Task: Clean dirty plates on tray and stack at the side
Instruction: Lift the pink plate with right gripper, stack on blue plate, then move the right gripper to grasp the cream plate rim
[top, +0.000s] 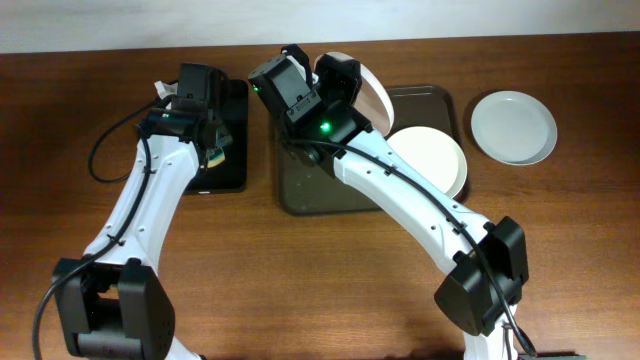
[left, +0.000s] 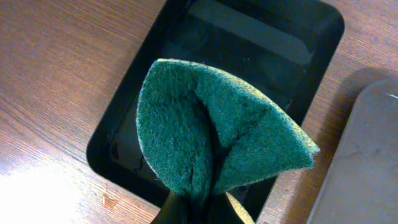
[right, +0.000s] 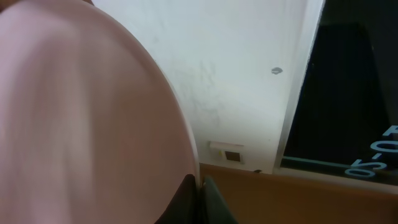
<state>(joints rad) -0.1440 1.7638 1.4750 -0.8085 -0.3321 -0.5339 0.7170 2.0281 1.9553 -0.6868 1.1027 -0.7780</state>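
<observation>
The third plate (top: 514, 128) already lies off the tray, so next my right gripper should swing past the tray's plate, turn its tilted plate flat and lower it onto that one.
My right gripper (top: 345, 80) is shut on the rim of a white plate (top: 372, 88) and holds it tilted up on edge above the back of the dark brown tray (top: 300, 195). In the right wrist view that plate (right: 81, 118) fills the left side, with the fingers (right: 200, 193) pinching its edge. A second plate (top: 435, 158) lies on the tray's right part. A third plate (top: 513, 126) lies on the table at the right. My left gripper (top: 212, 150) is shut on a folded green scouring pad (left: 217, 134) above the glossy black tray (left: 292, 37).
The black tray (top: 232, 170) lies left of the brown tray, whose grey edge shows in the left wrist view (left: 367, 162). A black cable (top: 110, 140) loops by the left arm. A wall and dark window show behind in the right wrist view.
</observation>
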